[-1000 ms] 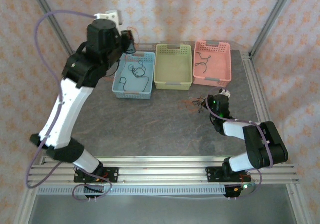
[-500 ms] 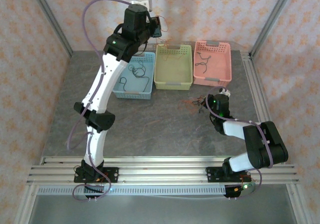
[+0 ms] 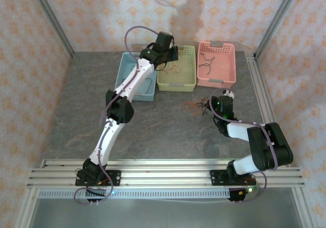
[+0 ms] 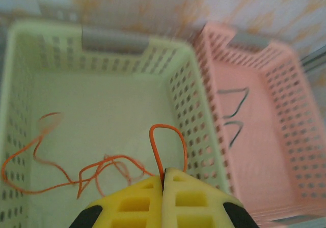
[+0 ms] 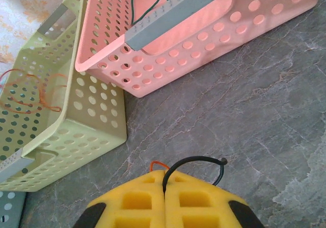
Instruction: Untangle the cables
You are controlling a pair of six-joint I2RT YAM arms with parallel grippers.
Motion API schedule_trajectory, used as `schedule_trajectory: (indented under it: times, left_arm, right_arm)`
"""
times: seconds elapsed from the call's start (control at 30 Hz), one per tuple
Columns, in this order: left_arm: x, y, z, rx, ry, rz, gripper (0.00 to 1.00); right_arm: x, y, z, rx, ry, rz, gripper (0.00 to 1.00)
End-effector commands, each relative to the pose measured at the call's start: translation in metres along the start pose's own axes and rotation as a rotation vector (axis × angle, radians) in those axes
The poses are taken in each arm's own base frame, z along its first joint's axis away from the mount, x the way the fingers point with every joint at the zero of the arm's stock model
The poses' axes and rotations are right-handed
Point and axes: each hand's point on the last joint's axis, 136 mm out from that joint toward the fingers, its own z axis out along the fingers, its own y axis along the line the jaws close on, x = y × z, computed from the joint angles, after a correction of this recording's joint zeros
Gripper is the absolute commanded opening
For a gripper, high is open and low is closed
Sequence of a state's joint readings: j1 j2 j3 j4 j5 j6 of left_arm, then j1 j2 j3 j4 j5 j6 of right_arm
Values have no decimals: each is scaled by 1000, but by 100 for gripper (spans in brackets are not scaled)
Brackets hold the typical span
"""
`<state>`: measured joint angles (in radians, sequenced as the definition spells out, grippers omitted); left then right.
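My left gripper needs to open over the green basket and let go of the orange-red cable's loop there.
My left gripper (image 3: 171, 55) hangs over the green basket (image 3: 176, 87) and is shut on an orange-red cable (image 4: 168, 134). The cable loops up from the closed jaws (image 4: 164, 173). Its loose length trails onto the floor of the green basket (image 4: 66, 111). My right gripper (image 3: 213, 105) sits low on the table, shut on a black cable (image 5: 199, 160), with a bit of orange cable (image 5: 159, 164) at its tip. A small tangle of cables (image 3: 199, 105) lies on the table just left of it.
Three baskets stand in a row at the back: blue (image 3: 133, 96), green and pink (image 3: 216, 79). A dark cable (image 3: 206, 60) lies in the pink basket (image 4: 285, 136). The metal frame rail (image 3: 257, 85) borders the table on the right.
My left arm has swung right, from above the blue basket to over the green one, stretching out and carrying the orange-red cable. The right arm has not moved.
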<state>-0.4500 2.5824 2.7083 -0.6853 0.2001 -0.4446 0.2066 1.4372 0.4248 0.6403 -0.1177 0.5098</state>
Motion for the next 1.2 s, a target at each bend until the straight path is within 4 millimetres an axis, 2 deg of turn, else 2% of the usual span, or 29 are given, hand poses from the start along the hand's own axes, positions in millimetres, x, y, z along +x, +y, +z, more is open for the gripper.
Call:
schedule_trajectory:
  times: [0.0,0.17,0.2,0.3,0.4,0.53,0.63,0.73,0.83,0.9,0.93,1.07,1.17]
  left_arm:
    - [-6,-17,-17,44,3,19,0]
    - [-2,-15,-25,32,24,34,0]
    - [-3,-16,-29,31,24,36,3]
    - [-7,-18,-44,25,25,41,36]
    - [-12,-20,-65,-4,15,66,59]
    - [-14,-13,-102,-80,-7,79,69]
    - [-4,-9,-132,-71,-43,49,73]
    - [16,-8,-168,-27,-70,10,73]
    - [60,-2,-184,0,-29,5,73]
    - [90,10,-193,-15,-8,5,72]
    - [99,15,-200,-12,-13,-5,72]
    - [135,47,-223,-44,-25,-55,72]
    - [153,62,-233,-74,0,-50,72]
  right_arm:
    - [-7,8,3,-17,-11,10,0]
    - [-7,9,3,-20,-11,10,0]
    - [-7,8,3,-19,-11,10,0]
    - [-7,10,3,-24,-8,8,0]
    - [-6,12,3,-30,-7,5,0]
    - [-5,20,3,-57,-5,-13,0]
    - [-3,29,2,-81,1,-37,0]
    - [2,41,4,-121,27,-60,0]
    - [20,68,12,-222,121,-89,0]
    - [39,93,15,-313,203,-114,0]
    - [48,105,14,-355,237,-131,0]
    - [87,156,1,-539,359,-232,0]
    - [105,187,-18,-676,393,-277,0]
